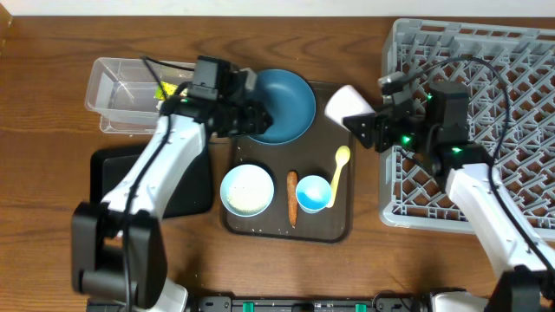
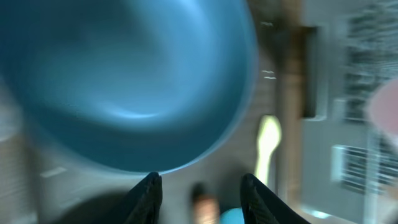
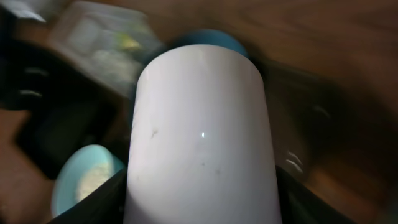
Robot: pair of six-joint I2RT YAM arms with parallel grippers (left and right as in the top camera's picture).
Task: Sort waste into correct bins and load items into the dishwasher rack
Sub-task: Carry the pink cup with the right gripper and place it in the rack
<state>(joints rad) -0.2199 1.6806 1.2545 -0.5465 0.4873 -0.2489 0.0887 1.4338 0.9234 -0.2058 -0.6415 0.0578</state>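
The rack's near-side slots are empty for the cup, so my right gripper will next swing to the right in the overhead view and then go down onto them.
My right gripper [image 1: 362, 118] is shut on the pinkish-white cup [image 1: 346, 104], held on its side above the serving tray's right corner, just left of the grey dishwasher rack [image 1: 494, 78]. In the right wrist view the cup [image 3: 202, 130] fills the gap between the fingers [image 3: 102, 202]. My left gripper [image 1: 259, 116] is open with nothing in it, over the near rim of the dark-blue plate [image 1: 286, 104]. Its fingertips [image 2: 152, 185] sit above the plate [image 2: 124, 81]. The yellow wrapper [image 1: 162, 89] lies in the clear tub [image 1: 117, 87].
On the dark-brown serving tray [image 1: 334, 227] are the light-blue bowl of white rice [image 1: 247, 189], the carrot piece [image 1: 292, 195], the light-blue cup [image 1: 313, 192] and the pale-yellow spoon [image 1: 341, 165]. The black tray [image 1: 108, 169] lies under my left arm. Rice grains [image 1: 260, 229] dot the tray's front.
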